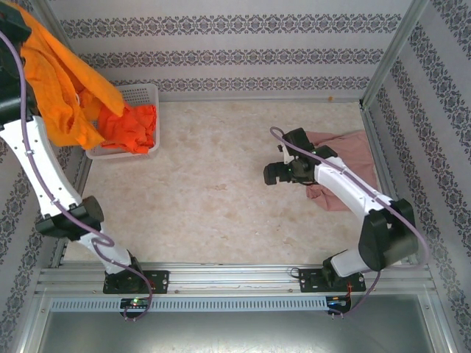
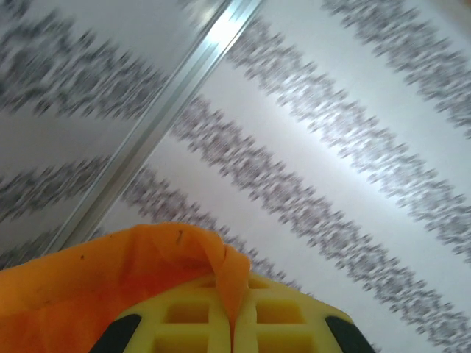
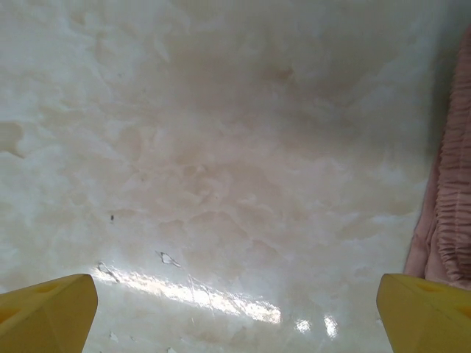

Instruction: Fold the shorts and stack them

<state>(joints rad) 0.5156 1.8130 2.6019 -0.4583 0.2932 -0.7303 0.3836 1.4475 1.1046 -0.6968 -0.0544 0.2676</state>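
My left gripper swings past the basket toward the pink shorts next and lowers the orange pair to release on the far tabletop, bare below it.
An orange pair of shorts hangs high at the far left, pinched in my left gripper, whose yellow fingers are shut on a fold of the orange shorts. A redder orange pair lies bunched in the white basket. The dusty pink shorts lie at the right side of the table, partly under my right arm. My right gripper stands open over the bare tabletop just left of the pink shorts, with nothing between its fingertips.
The basket sits at the far left corner against the patterned wall. Metal frame posts rise at the back corners. A rail runs along the near edge by the arm bases. The marbled tabletop spreads between the two arms.
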